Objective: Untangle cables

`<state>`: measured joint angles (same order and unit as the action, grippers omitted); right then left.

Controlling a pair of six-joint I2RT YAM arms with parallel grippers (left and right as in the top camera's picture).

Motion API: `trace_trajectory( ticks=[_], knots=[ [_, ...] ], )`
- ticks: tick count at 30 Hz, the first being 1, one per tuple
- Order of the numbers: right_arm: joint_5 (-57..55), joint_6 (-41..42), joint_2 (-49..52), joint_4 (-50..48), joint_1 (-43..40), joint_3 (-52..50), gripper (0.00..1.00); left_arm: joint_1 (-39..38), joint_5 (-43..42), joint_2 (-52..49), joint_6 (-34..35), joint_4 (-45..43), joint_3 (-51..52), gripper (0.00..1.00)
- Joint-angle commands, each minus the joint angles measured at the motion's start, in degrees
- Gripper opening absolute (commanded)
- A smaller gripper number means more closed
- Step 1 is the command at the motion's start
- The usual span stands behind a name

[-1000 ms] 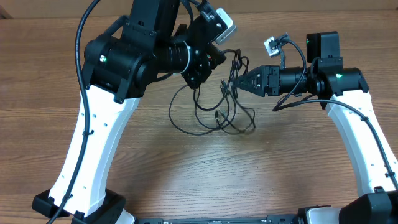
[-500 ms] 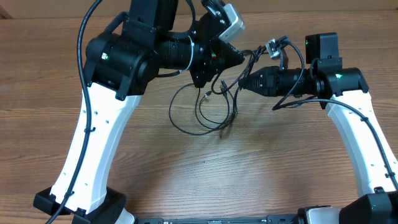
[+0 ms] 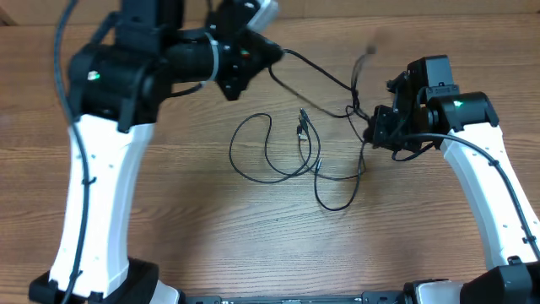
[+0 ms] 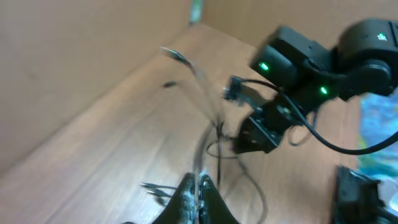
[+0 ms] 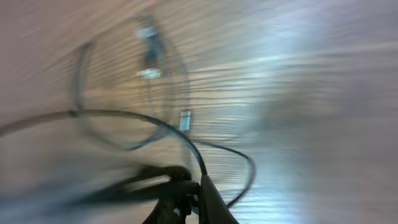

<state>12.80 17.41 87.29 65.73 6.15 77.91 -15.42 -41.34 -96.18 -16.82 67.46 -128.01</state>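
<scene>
The cable is held at its other part by my right gripper, so next my left gripper should pull to the left in the overhead view, then let go of the raised part of the cable [image 3: 317, 68] [image 4: 200, 149].
Thin black cables [image 3: 268, 152] lie in loose loops on the wooden table, with small plug ends [image 3: 302, 127] near the middle. My left gripper [image 3: 277, 52] is raised at the back, shut on one cable. That strand [image 3: 325, 74] runs rightwards to my right gripper [image 3: 371, 135], which is shut on a cable too. In the left wrist view the jaws [image 4: 200, 184] pinch a blurred strand [image 4: 205, 106] that leads toward the right arm [image 4: 311, 68]. The right wrist view, heavily blurred, shows its jaws [image 5: 198, 186] closed on a cable [image 5: 186, 146], with loops [image 5: 124, 93] on the table beyond.
The wooden table [image 3: 211, 236] carries only the cables. Both white arm bases stand at the near edge, one on the left [image 3: 93, 253] and one on the right [image 3: 498, 236]. A thick black robot wire [image 3: 460, 143] hangs by the right arm.
The right gripper has shut on a cable and drawn back to the right. The left arm has swung left with its cable, stretching a strand between the grippers and spreading the loops.
</scene>
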Motion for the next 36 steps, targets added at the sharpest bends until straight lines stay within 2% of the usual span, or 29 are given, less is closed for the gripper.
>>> trace_trajectory(
  ticks=[1, 10, 11, 12, 14, 15, 17, 19, 22, 24, 25, 26, 28, 32, 36],
  knots=[
    [-13.44, 8.68, -0.48, 0.66, -0.68, 0.81, 0.04, 3.37, -0.20, 6.29, 0.61, -0.66, -1.22, 0.04],
    [-12.37, 10.54, -0.48, 0.52, -0.66, 0.81, 0.04, 8.31, -0.02, 9.35, 1.46, -0.44, -1.22, 0.04],
    [-9.35, 8.41, -0.48, 0.04, -0.66, 0.81, 0.04, 8.35, -0.02, 9.33, 1.70, -0.33, -1.22, 0.04],
    [0.98, -0.79, -0.48, -1.75, -0.66, 0.81, 0.04, 8.33, -0.07, 9.14, 1.68, 0.31, -1.18, 0.04],
    [15.45, -10.86, -0.48, -3.50, -0.66, 0.81, 0.04, 8.33, -0.07, 8.83, 1.66, 0.85, -1.16, 0.04],
    [22.45, -14.64, -0.48, -4.15, -0.66, 0.81, 0.04, 8.33, -0.07, 8.68, 1.66, 0.96, -1.16, 0.04],
    [29.57, -17.42, -0.48, -6.08, -0.66, 0.83, 0.04, 8.33, -0.07, 8.04, 1.66, 1.64, -1.16, 0.04],
    [25.03, -14.21, -0.48, -6.51, -0.70, 0.83, 0.04, 8.33, -0.02, 7.67, 1.66, 2.43, -1.16, 0.05],
    [7.21, -2.86, -0.48, -4.79, -0.79, 0.81, 0.10, 8.31, 0.04, 6.97, 1.62, 3.67, -1.14, 0.08],
    [-2.93, 4.59, -0.48, -1.92, -0.79, 0.81, 0.18, 8.26, 0.02, 6.19, 1.55, 4.46, -1.14, 0.17],
    [-6.03, 7.13, -0.48, -0.61, -0.79, 0.81, 0.27, 8.24, 0.02, 5.66, 1.57, 4.79, -1.14, 0.24],
    [-8.00, 8.61, -0.48, 0.48, -0.79, 0.81, 0.31, 8.13, 0.02, 5.01, 1.60, 5.16, -1.14, 0.30],
    [-9.81, 10.19, -0.48, 1.86, -0.79, 0.81, 0.33, 7.45, 0.00, 3.54, 1.60, 5.68, -1.14, 0.38],
    [-10.36, 11.15, -0.50, 2.78, -1.16, 0.83, 0.34, 4.59, 0.74, -0.39, 1.55, 6.05, -1.14, 0.45],
    [-10.38, 11.78, -0.72, 4.42, -4.20, 0.87, 0.37, 0.20, 7.41, -4.28, 1.60, 6.25, -1.14, 0.50]
  ],
)
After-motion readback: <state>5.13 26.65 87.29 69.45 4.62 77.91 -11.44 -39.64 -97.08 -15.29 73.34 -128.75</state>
